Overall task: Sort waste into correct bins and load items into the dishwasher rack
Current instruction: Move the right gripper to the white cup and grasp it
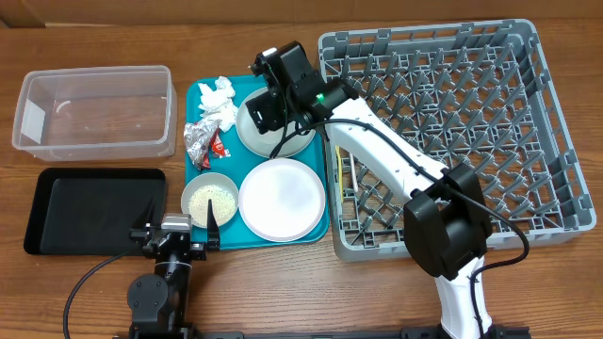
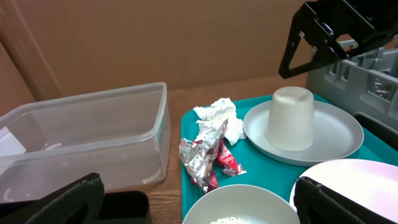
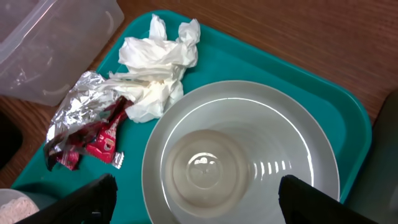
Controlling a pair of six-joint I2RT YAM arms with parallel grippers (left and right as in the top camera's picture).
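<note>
The robot will lower its right gripper next, with its fingers on either side of the small white cup.
A small white cup stands upside down on the pale grey plate at the back of the teal tray. My right gripper is open and hovers straight above the cup, one finger on each side. It hides the cup in the overhead view. Crumpled tissue, silver foil and a red packet lie left of the plate. A grey bowl holds rice beside the white plate. My left gripper is open and empty near the bowl. A yellow utensil shows.
The clear tub stands at the back left, with the black tray in front of it. The large grey dishwasher rack stands right of the teal tray. The right arm reaches over the rack's left edge.
</note>
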